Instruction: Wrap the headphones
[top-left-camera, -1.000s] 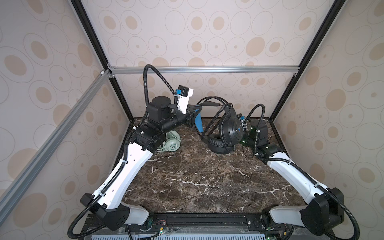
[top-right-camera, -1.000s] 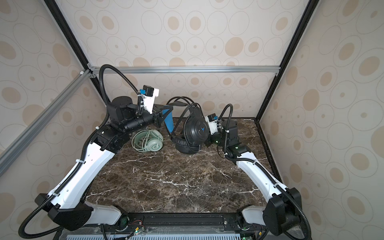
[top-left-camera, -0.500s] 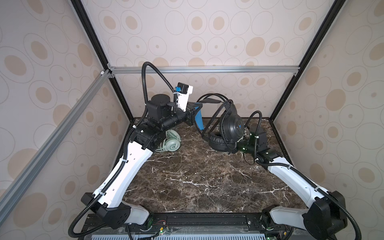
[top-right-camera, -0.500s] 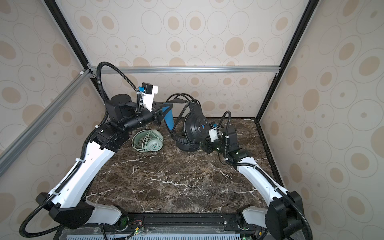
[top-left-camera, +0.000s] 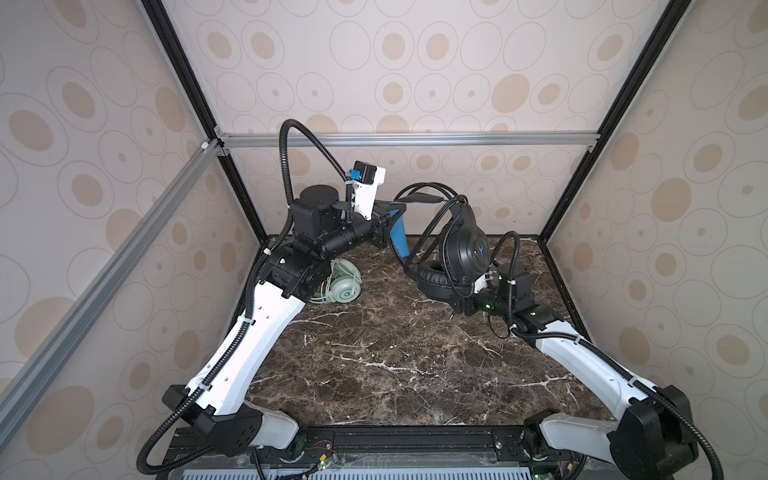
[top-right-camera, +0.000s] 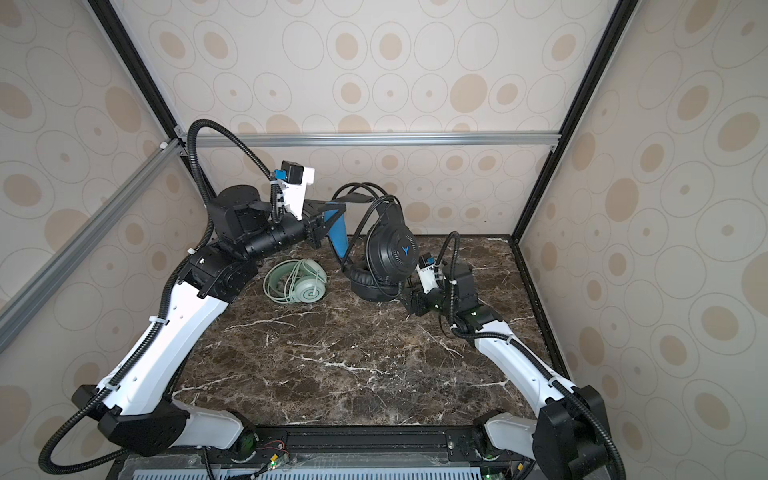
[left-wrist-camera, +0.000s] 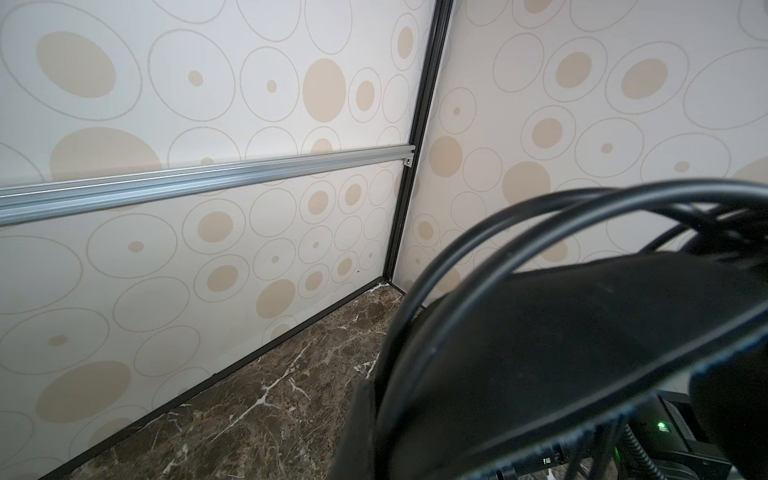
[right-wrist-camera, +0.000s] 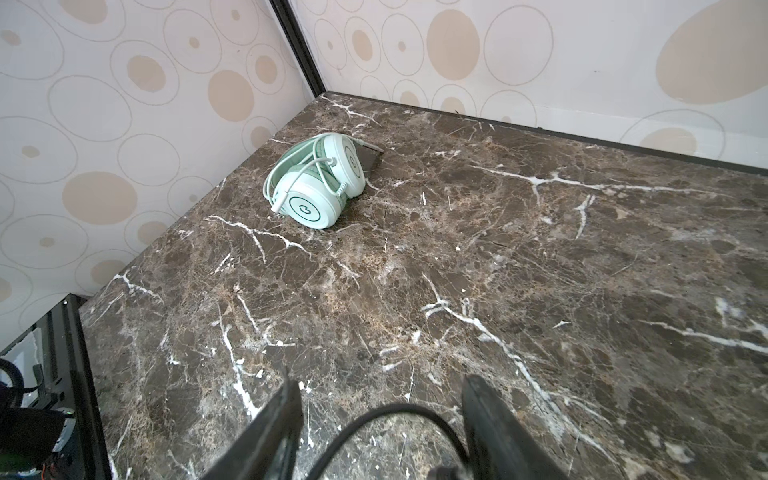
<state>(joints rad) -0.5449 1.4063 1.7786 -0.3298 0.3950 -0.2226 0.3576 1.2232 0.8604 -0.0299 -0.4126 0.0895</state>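
The slack loop of black cable (right-wrist-camera: 399, 411) already lies between my right gripper's open fingers, so they stay low beside the lower ear cup and close next.
The black headphones (top-left-camera: 462, 252) (top-right-camera: 390, 254) hang above the back of the table, one ear cup low near the marble. My left gripper (top-left-camera: 390, 227) (top-right-camera: 323, 227) is shut on their blue-lined headband. In the left wrist view the headband and black cable loops (left-wrist-camera: 582, 332) fill the lower right and one finger (left-wrist-camera: 359, 419) shows. My right gripper (top-left-camera: 461, 308) (top-right-camera: 409, 306) (right-wrist-camera: 380, 395) sits low beside the lower ear cup. It is open, and a slack loop of black cable (right-wrist-camera: 399, 411) lies between its fingers. The mint-green headphones (top-left-camera: 344, 286) (top-right-camera: 300, 283) (right-wrist-camera: 316, 183) lie at the back left, their cable wound round them.
The dark marble table (top-left-camera: 395, 365) is boxed in by patterned walls on three sides, with black frame posts in the back corners. The left arm's wrist partly covers the mint-green pair in the top left view only.
My right gripper has opened and dropped from beside the upper ear cup to a low spot nearer the front. The left gripper has lifted the black pair slightly.
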